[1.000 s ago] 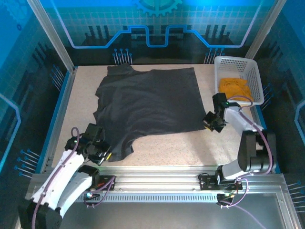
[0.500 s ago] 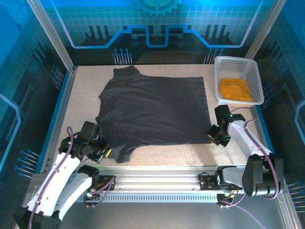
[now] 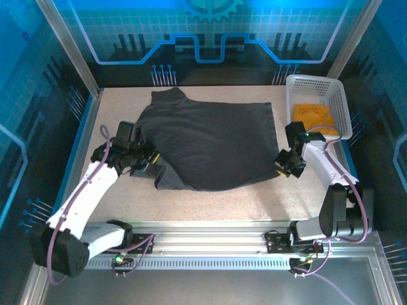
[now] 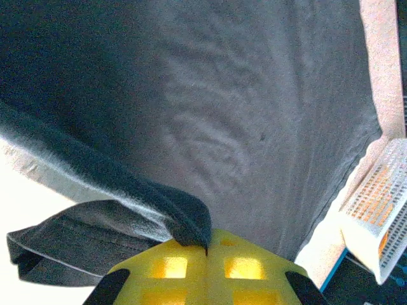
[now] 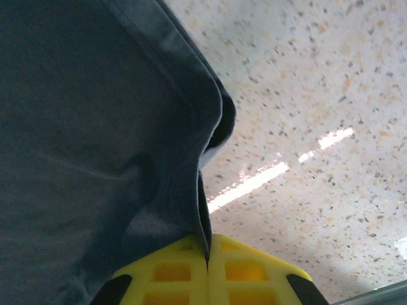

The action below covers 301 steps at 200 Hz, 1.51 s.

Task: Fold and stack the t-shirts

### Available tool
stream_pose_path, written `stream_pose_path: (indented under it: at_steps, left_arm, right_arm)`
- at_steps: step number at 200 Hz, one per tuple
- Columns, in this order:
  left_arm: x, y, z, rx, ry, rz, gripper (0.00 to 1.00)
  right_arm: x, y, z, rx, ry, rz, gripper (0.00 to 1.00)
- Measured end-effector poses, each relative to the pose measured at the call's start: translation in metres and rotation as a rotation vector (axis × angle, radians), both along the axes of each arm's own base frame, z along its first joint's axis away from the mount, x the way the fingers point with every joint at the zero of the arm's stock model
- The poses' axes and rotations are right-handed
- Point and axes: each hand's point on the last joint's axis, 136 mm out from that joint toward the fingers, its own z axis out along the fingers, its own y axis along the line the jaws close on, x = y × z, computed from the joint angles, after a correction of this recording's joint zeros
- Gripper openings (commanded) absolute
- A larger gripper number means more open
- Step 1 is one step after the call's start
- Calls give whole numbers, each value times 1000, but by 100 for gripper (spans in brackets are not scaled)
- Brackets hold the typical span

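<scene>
The left gripper carries the shirt's held near edge outward next, then lowers and releases it, since the spread body of the shirt lies outward and below.
The dark charcoal-grey t-shirt (image 3: 210, 143) lies spread over the middle of the table, its near left part lifted and folded inward. My left gripper (image 3: 151, 166) is shut on that near left edge of the shirt (image 4: 184, 219), holding the cloth above the table. My right gripper (image 3: 280, 166) is shut on the shirt's near right corner (image 5: 191, 190), which hangs from the yellow fingers (image 5: 248, 267) over the speckled tabletop. The orange-yellow t-shirt (image 3: 313, 115) lies crumpled in the white basket (image 3: 340, 101) at the back right.
The white lattice basket (image 4: 375, 210) stands just right of the shirt's far right corner. Bare speckled tabletop (image 3: 108, 114) lies left of the shirt, with more along the near edge (image 3: 241, 203). Metal rails and blue walls enclose the table.
My left gripper has carried the shirt's near left edge away from the front edge toward the middle, folding it over. The right gripper stayed by the near right corner, shifting slightly.
</scene>
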Motion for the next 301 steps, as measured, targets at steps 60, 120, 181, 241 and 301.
stream_pose_path:
  at_steps: [60, 120, 181, 241, 301]
  left_arm:
    - [66, 34, 10, 32, -85, 92, 0]
    - [99, 54, 4, 56, -124, 116, 0]
    - [119, 66, -7, 88, -117, 107, 0]
    - [150, 65, -11, 113, -134, 61, 0]
    - [170, 72, -24, 146, -119, 32, 0]
  right_arm:
    - [45, -2, 6, -4, 3, -16, 0]
    - [67, -8, -4, -3, 34, -64, 0]
    - [82, -9, -6, -6, 31, -77, 0]
    - [93, -10, -18, -9, 55, -80, 0]
    - [112, -11, -24, -13, 45, -76, 0]
